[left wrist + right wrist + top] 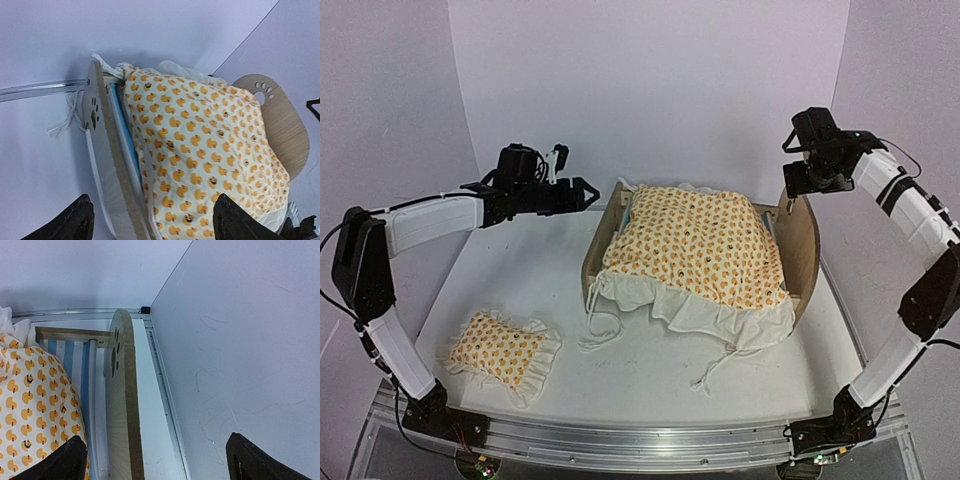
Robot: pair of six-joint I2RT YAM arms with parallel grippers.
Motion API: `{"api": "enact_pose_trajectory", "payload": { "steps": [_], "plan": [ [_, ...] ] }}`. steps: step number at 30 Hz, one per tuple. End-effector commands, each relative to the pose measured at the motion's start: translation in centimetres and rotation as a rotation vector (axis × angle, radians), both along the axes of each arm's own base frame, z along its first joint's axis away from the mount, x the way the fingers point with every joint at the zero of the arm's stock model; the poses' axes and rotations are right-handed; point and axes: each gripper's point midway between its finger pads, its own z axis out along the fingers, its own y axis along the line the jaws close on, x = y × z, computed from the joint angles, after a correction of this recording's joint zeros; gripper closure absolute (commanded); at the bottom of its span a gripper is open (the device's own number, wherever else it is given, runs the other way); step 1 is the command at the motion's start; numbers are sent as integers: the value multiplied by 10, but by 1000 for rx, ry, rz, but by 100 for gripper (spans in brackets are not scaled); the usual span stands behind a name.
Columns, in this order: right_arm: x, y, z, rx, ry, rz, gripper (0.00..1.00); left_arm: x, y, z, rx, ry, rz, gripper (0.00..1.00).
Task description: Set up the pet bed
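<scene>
The right gripper moves across the blanket [695,248] and down onto the footboard's top edge [602,224] next, since that edge is lower and to the gripper's left in the top view.
The pet bed [807,240] stands mid-table, its rounded headboard to the right and its low footboard [591,262] to the left. An orange duck-print blanket [695,248] lies over its mattress, with the white ruffle hanging off the near side. My left gripper [582,193] hovers open just left of the footboard, holding nothing. In the left wrist view the left gripper [155,225] spans the footboard [107,150] and the blanket's edge [200,150]. My right gripper [798,182] is open above the headboard's far end. The right gripper [160,465] is empty beside the headboard [120,390]; the striped mattress [75,365] shows there.
A small matching ruffled pillow [505,350] lies on the table at the near left. The blanket's white drawstrings [605,325] trail onto the table in front of the bed. The right wall [240,340] stands close to the headboard.
</scene>
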Motion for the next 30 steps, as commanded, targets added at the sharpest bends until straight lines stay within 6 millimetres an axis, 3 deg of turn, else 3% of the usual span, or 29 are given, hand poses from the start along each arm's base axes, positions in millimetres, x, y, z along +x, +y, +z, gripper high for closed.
{"api": "enact_pose_trajectory", "payload": {
  "steps": [1, 5, 8, 14, 17, 20, 26, 28, 30],
  "plan": [
    [9, -9, -7, -2, 52, 1, 2, 12, -10, -45, 72, 85, -38, 22],
    [30, -5, -31, 104, 130, 20, 2, 2, -17, -56, 28, 138, -74, 26],
    [41, 7, -38, 157, 170, 47, 4, -19, -31, -61, -12, 169, -138, 27],
    [62, 40, -53, 278, 189, 163, 8, -71, -64, -70, -86, 235, -252, 31],
    [84, 52, -59, 290, 180, 210, 8, -112, -90, -68, -121, 250, -328, 31],
    [112, 62, -52, 282, 107, 268, 8, -145, -111, -68, -131, 269, -377, 32],
    [161, 86, -16, 202, -86, 465, 4, -215, -160, -52, -105, 193, -526, 31],
    [169, 77, 1, 156, -135, 422, 2, -224, -161, -47, -91, 152, -551, 30],
    [168, 61, 21, 79, -171, 373, 2, -225, -150, -36, -51, 59, -553, 27]
  ]
}}
